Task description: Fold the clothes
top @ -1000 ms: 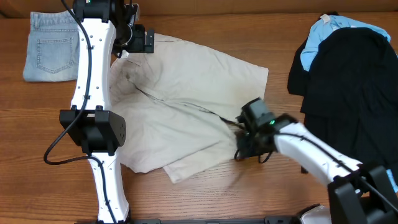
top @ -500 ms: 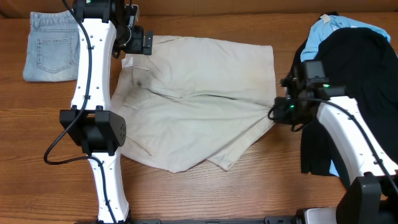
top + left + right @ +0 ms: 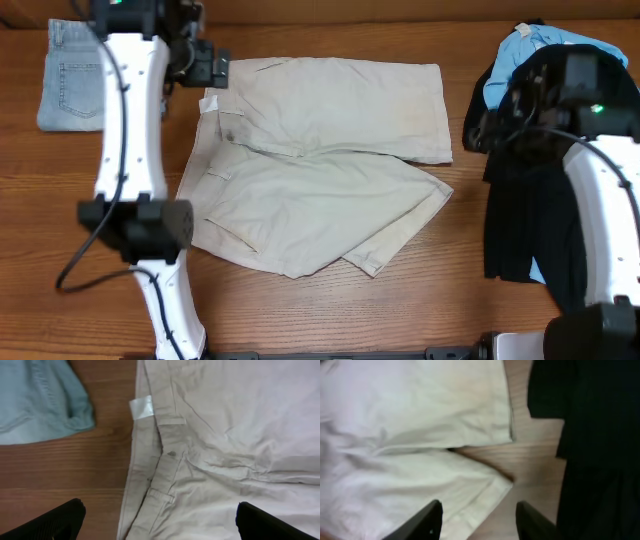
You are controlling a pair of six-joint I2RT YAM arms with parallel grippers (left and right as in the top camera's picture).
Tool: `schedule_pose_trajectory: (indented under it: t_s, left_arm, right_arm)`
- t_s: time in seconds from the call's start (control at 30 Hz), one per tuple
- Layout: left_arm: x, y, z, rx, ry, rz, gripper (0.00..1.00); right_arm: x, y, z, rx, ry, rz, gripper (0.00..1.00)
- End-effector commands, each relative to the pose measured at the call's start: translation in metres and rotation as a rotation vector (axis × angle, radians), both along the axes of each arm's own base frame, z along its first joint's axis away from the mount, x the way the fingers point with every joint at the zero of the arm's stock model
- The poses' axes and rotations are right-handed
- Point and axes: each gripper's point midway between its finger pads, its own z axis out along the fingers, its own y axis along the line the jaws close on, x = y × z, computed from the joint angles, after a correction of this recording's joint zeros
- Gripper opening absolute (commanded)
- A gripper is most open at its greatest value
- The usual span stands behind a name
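My left gripper draws back along the waistband next and lowers onto the shorts' near waistband corner (image 3: 198,240), as it hovers high by the waistband's far corner.
The pale beige shorts (image 3: 330,150) lie spread flat in the middle of the table, waistband to the left, both legs pointing right, the lower leg's hem partly folded over. My left gripper (image 3: 207,68) is open and hovers over the waistband's upper left corner; in the left wrist view (image 3: 160,525) it is wide open above the waistband and button of the shorts (image 3: 225,435). My right gripper (image 3: 487,130) is open, above the table between the leg hems and the black garment (image 3: 520,230). The right wrist view shows its open fingers (image 3: 480,522) above the shorts' hems (image 3: 410,425).
Folded light-blue denim shorts (image 3: 75,75) lie at the far left; they also show in the left wrist view (image 3: 35,400). A light-blue garment (image 3: 520,50) lies under the black garment at the right edge. The black garment (image 3: 590,435) borders the right gripper. The wooden table (image 3: 330,310) shows in front.
My right gripper pulled the lower leg out to the right, let it go and rose toward the black pile. The shorts now lie spread flat. My left gripper shifted slightly left.
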Motion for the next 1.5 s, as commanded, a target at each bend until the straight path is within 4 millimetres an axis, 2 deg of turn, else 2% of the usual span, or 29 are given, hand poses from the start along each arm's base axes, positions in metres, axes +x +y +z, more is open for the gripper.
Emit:
schedule_pose_trajectory:
  t_s: [0.0,0.13,0.27,0.33,0.43,0.53,0.6,0.7,0.9,1.0,1.1,1.23,1.33,1.47]
  left_arm:
    - [-0.033,0.012,0.075,-0.006,-0.161,0.119,1.0]
    - [-0.057,0.013,0.094,-0.024,-0.178,0.166,1.0]
    - [-0.08,0.013,0.098,-0.053,-0.164,0.245,1.0]
    - [-0.095,0.019,0.093,-0.042,-0.139,0.316,1.0]
    - [-0.125,0.035,0.077,0.013,-0.082,0.46,1.0]
    - [-0.161,0.054,0.052,0.097,-0.017,0.618,1.0]
    - [-0.177,0.06,0.032,0.125,0.01,0.694,1.0]
    - [-0.188,0.063,-0.003,0.114,0.032,0.774,1.0]
    - [-0.198,0.063,-0.088,0.032,0.136,0.883,0.96]
    - [-0.202,0.063,-0.125,-0.014,0.165,0.939,0.9]
    - [-0.212,0.067,-0.156,-0.027,0.18,1.024,0.84]
    - [-0.219,0.072,-0.189,-0.048,0.159,1.104,0.81]
    - [-0.217,0.073,-0.204,-0.068,0.121,1.127,0.75]
    - [-0.209,0.074,-0.217,-0.096,0.06,1.128,0.73]
  right_arm:
    - [-0.003,0.015,0.047,0.062,-0.083,0.037,0.52]
    - [-0.03,0.031,0.07,0.087,-0.117,0.076,0.52]
    - [-0.07,0.05,0.08,0.084,-0.126,0.109,0.53]
    - [-0.086,0.055,0.075,0.074,-0.106,0.087,0.54]
    - [-0.108,0.054,0.055,0.04,-0.048,0.0,0.6]
    - [-0.125,0.054,0.029,0.031,0.004,-0.053,0.69]
    - [-0.13,0.059,0.013,0.057,0.027,-0.056,0.78]
    - [-0.132,0.066,-0.002,0.11,0.077,-0.085,1.0]
    - [-0.129,0.079,-0.018,0.17,0.131,-0.057,1.0]
    - [-0.128,0.079,-0.025,0.164,0.154,-0.053,1.0]
    - [-0.128,0.08,-0.034,0.159,0.183,-0.055,0.95]
    - [-0.126,0.077,-0.053,0.131,0.213,-0.067,0.88]
    - [-0.127,0.08,-0.07,0.124,0.237,-0.058,0.8]
    - [-0.13,0.083,-0.09,0.091,0.276,-0.07,0.78]
